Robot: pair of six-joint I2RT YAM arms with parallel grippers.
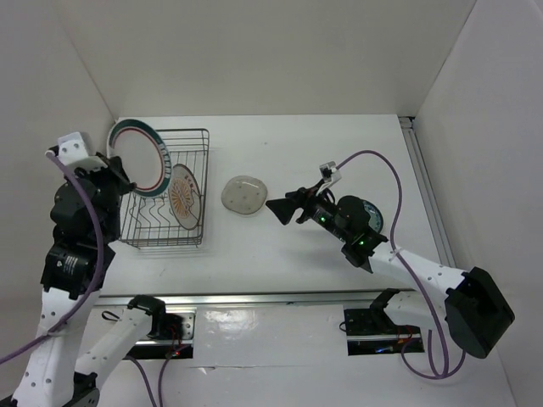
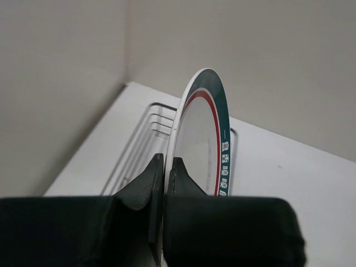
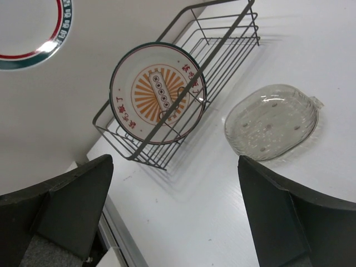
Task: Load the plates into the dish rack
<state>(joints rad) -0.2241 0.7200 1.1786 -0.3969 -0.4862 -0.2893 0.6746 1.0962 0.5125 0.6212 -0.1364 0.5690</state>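
Note:
The white plate turns and comes down in my left gripper into the rack toward the sunburst plate next, since the wires [image 1: 159, 209] beside that plate stand empty.
The dark wire dish rack [image 1: 161, 231] stands at the left of the table. My left gripper [image 1: 121, 175] is shut on the rim of the white plate with the teal-and-red ring [image 1: 138, 157] and holds it on edge over the rack's far left end; in the left wrist view the fingers [image 2: 177, 172] pinch this plate [image 2: 203, 139] above the rack [image 2: 146, 130]. The cream sunburst plate [image 1: 185, 195] stands tilted in the rack. The translucent grey plate [image 1: 244, 195] lies on the table. My right gripper [image 1: 288, 209] is open and empty beside it. The teal-patterned plate [image 1: 372, 214] lies partly hidden under the right arm.
In the right wrist view the rack [image 3: 227, 29], the sunburst plate [image 3: 157, 100], the grey plate [image 3: 272, 119] and the held plate [image 3: 33, 28] all show ahead of the open right gripper [image 3: 175, 161]. White walls close the table at the left, back and right.

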